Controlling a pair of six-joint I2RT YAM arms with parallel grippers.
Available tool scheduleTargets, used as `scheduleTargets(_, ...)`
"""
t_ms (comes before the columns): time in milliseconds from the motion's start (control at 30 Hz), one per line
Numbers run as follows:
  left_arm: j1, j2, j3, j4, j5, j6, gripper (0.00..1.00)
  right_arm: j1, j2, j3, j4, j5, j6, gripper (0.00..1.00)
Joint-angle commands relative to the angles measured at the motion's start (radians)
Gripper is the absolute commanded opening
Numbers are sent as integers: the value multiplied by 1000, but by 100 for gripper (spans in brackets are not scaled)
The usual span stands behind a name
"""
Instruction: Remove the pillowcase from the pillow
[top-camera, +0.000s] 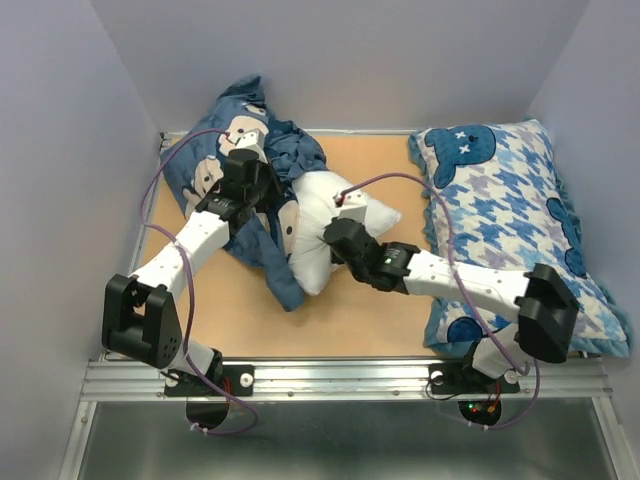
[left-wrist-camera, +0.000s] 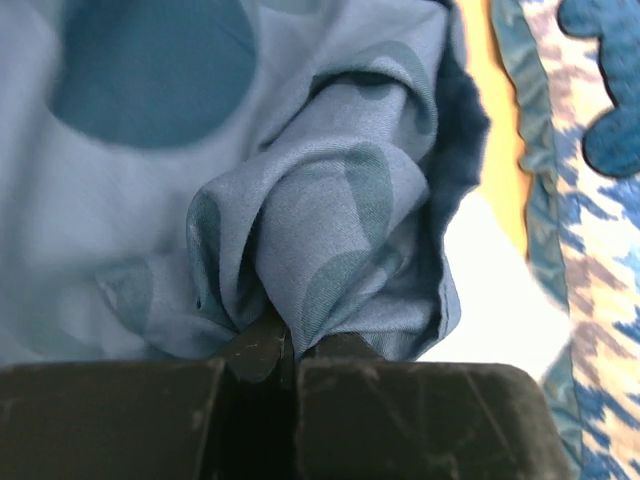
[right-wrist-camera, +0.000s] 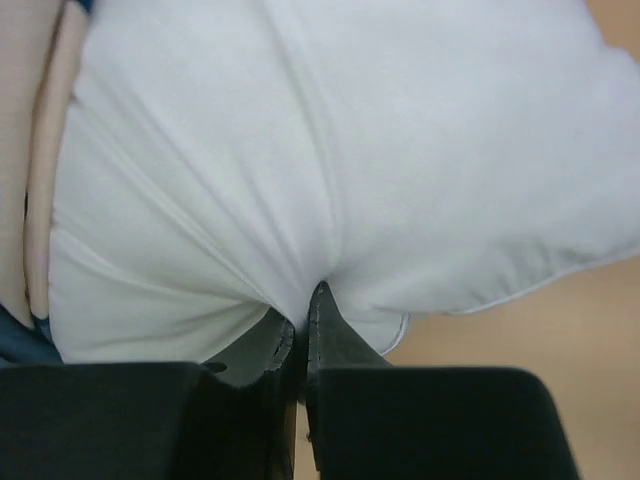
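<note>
My left gripper should next pull the pillowcase's gathered fold (left-wrist-camera: 325, 260) to the left in the top view and let go of it, because the pillowcase still covers part of the white pillow.
The dark slate-blue pillowcase (top-camera: 245, 150) lies bunched at the back left of the table, still around the far end of the white pillow (top-camera: 325, 220). The pillow's near half sticks out bare toward the middle. My left gripper (top-camera: 250, 185) is shut on a gathered fold of the pillowcase (left-wrist-camera: 320, 230), seen close up in the left wrist view with my left gripper (left-wrist-camera: 290, 345) pinching the cloth. My right gripper (top-camera: 335, 235) is shut on the pillow's white fabric (right-wrist-camera: 330, 150), which puckers at my right gripper (right-wrist-camera: 302, 320).
A blue-and-white houndstooth pillow (top-camera: 510, 220) with cartoon figures lies along the right side, under the right arm. Pale walls enclose the table on the left, back and right. The wooden tabletop (top-camera: 360, 310) shows in front of the white pillow.
</note>
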Motion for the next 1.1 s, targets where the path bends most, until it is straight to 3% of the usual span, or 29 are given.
scheduleTargets(0,100,-34,13,-57,-142,60,0,-57,-169,-23,-253,245,33,1)
scheduleTargets(133,201,-7,83,-108,-215,82,0,-159,-304,-80,-305,205,37,1)
scheduleTargets(233,266,19,110,-122,-162,93,0,-270,-375,-103,-310,141,11,0)
scheduleTargets(300,258,12,116,-107,-64,108,4,-275,-367,-85,-307,90,4,1)
scheduleTargets(333,243,1,88,-81,2,114,25,-275,-357,-74,-307,29,2,1)
scheduleTargets(433,136,-63,24,17,96,114,63,-275,-303,-48,-285,-31,-7,1)
scheduleTargets(600,-13,-186,-79,73,90,53,73,-275,-249,-20,-262,-36,-38,0)
scheduleTargets(700,-90,-281,-160,81,41,4,95,-275,-237,-5,-259,-44,-45,1)
scheduleTargets(900,-246,-441,-355,131,-86,-128,99,-275,-211,39,-257,-79,-61,1)
scheduleTargets(1067,-317,-403,-456,191,-134,-179,99,-275,-202,66,-256,-91,-67,1)
